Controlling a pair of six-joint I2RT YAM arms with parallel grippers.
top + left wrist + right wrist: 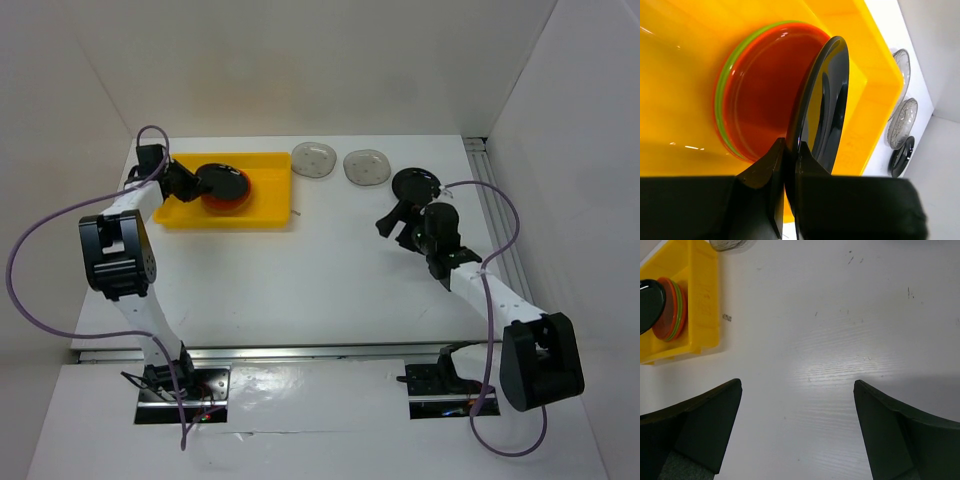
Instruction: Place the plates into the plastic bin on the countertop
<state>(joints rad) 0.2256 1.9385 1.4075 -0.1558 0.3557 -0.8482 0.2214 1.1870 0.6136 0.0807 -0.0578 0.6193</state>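
I need to move my right gripper to the right in the top view next and lower it onto the rail-side rim of the other black plate, because that plate is still outside the bin.
My left gripper is shut on the rim of a glossy black plate, holding it tilted on edge over the yellow plastic bin. Under it in the bin lies a stack with an orange plate on a lime green one. Two translucent grey plates and another black plate rest on the countertop to the bin's right. My right gripper hovers open over bare countertop, just in front of that black plate, with nothing between its fingers.
White walls enclose the countertop on the left, back and right. A metal rail runs along the right edge. A small speck lies beside the bin's right wall.
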